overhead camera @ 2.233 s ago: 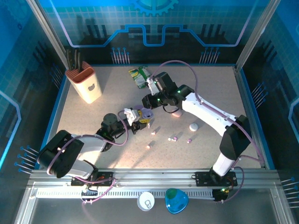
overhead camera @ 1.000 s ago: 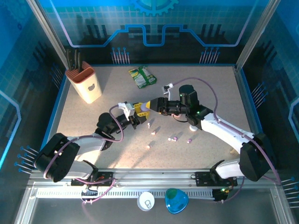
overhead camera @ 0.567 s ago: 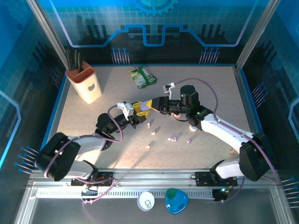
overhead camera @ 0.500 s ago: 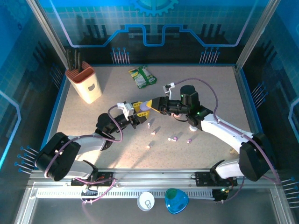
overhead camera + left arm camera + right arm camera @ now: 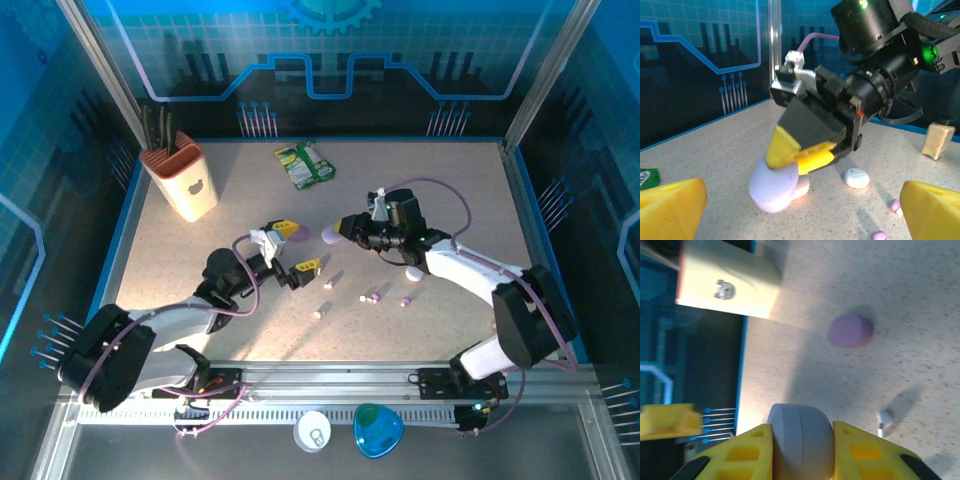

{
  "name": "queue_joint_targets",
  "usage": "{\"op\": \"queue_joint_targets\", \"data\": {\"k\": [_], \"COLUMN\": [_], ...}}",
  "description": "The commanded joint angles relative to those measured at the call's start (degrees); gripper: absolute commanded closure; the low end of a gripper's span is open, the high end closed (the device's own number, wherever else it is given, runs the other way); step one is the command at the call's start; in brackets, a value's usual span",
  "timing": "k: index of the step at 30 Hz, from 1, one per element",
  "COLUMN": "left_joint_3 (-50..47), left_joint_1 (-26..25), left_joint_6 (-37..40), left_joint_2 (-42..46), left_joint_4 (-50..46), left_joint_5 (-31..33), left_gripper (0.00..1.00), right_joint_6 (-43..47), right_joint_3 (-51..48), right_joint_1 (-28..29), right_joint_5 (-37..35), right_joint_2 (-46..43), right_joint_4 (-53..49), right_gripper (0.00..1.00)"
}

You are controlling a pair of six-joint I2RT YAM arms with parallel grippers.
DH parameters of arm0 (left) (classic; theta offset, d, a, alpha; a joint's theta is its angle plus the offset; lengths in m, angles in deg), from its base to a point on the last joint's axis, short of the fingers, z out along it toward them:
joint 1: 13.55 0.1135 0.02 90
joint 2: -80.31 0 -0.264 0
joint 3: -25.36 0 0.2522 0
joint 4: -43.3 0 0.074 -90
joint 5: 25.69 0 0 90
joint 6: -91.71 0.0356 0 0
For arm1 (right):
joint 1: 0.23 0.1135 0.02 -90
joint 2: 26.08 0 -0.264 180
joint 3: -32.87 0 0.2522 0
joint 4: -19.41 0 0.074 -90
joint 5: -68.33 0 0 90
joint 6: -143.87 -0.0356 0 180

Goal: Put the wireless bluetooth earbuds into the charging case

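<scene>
I need to move my right gripper down toward the bare tabletop [image 5: 331,239] beside the purple piece and release the lavender case there, because the case is still hanging above the table.
My right gripper [image 5: 338,232] is shut on a lavender pebble-shaped charging case [image 5: 329,235], held closed well above the table; in the right wrist view the case [image 5: 800,440] is wedged between both yellow fingers. My left gripper [image 5: 297,247] faces it from the left, open, with nothing between its fingers [image 5: 670,200]. Tiny earbuds lie scattered on the table in front of them: a pink one [image 5: 318,313], purple ones [image 5: 372,296] [image 5: 405,300], and a white one [image 5: 883,420]. A purple pebble-shaped piece [image 5: 850,331] lies on the table beyond the case.
A white case [image 5: 414,271] lies right of the earbuds, and a pale pink case [image 5: 802,189] sits to the right of the lavender one. A knife block [image 5: 183,180] stands at the back left, a green packet [image 5: 304,163] at the back. A small beige jar with a dark lid [image 5: 938,140] is at the far right.
My left gripper has opened and drawn back to the left from the lavender case. My right gripper keeps the case and has shifted slightly right and lower.
</scene>
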Motion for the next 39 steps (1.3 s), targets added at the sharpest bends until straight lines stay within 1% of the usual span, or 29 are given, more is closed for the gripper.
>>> {"op": "queue_joint_targets", "data": {"k": [1,4,7,12,18,20,22,25,27,29,31,34,36,39], "left_joint_3": [0.3,1.6,2.5,4.0,6.4,7.4,9.7,16.1,18.8,21.7,25.2,29.9,32.5,36.2], "left_joint_1": [0.2,0.3,0.6,1.0,1.4,1.5,2.3,4.1,5.4,6.7,7.8,8.5,8.6,8.6], "left_joint_6": [3.9,6.2,7.0,8.0,6.5,6.3,6.1,5.9,6.4,8.1,11.2,17.1,22.0,30.5], "left_joint_2": [4.4,5.9,5.5,4.2,3.8,3.3,2.4,-0.5,-2.1,-3.7,-5.9,-10.1,-13.2,-18.3], "left_joint_4": [-10.2,-15.7,-17.6,-19.6,-25.2,-27.4,-32.3,-44.6,-49.2,-54.3,-60.1,-66.1,-68.3,-71.4], "left_joint_5": [4.4,7.1,8.2,9.9,11.4,12.0,13.1,14.6,14.4,14.1,13.7,15.3,15.7,13.5], "left_gripper": [0.01,0.01,0.01,0.01,0.01,0.01,0.01,0.01,0.01,0.01,0.01,0.01,0.02,0.02], "right_joint_6": [3.3,5.6,7.2,8.4,8.7,9.0,11.0,15.9,18.5,20.9,23.1,25.3,25.9,26.3], "right_joint_3": [3.5,6.6,10.3,14.7,17.5,17.8,18.6,21.3,22.5,22.9,22.9,22.3,20.8,17.2], "right_joint_1": [-0.3,-0.4,-0.1,-0.3,-1.1,-1.6,-1.8,-1.9,-2.2,-2.5,-2.7,-3.3,-3.7,-4.1], "right_joint_5": [-3.5,-4.4,-3.9,-3.9,-2.9,-2.6,-2.4,-5.0,-6.6,-8.7,-10.7,-12.9,-12.6,-11.3], "right_joint_2": [4.0,9.0,13.6,20.7,25.8,26.6,26.5,25.5,24.1,21.6,18.6,14.4,11.5,6.6], "right_joint_4": [-0.4,-1.9,-3.2,-4.9,-5.7,-5.7,-6.8,-12.8,-16.0,-18.2,-20.4,-23.2,-23.9,-23.8], "right_gripper": [0.84,0.84,0.81,0.81,0.8,0.77,0.7,0.54,0.45,0.39,0.34,0.32,0.32,0.31]}}
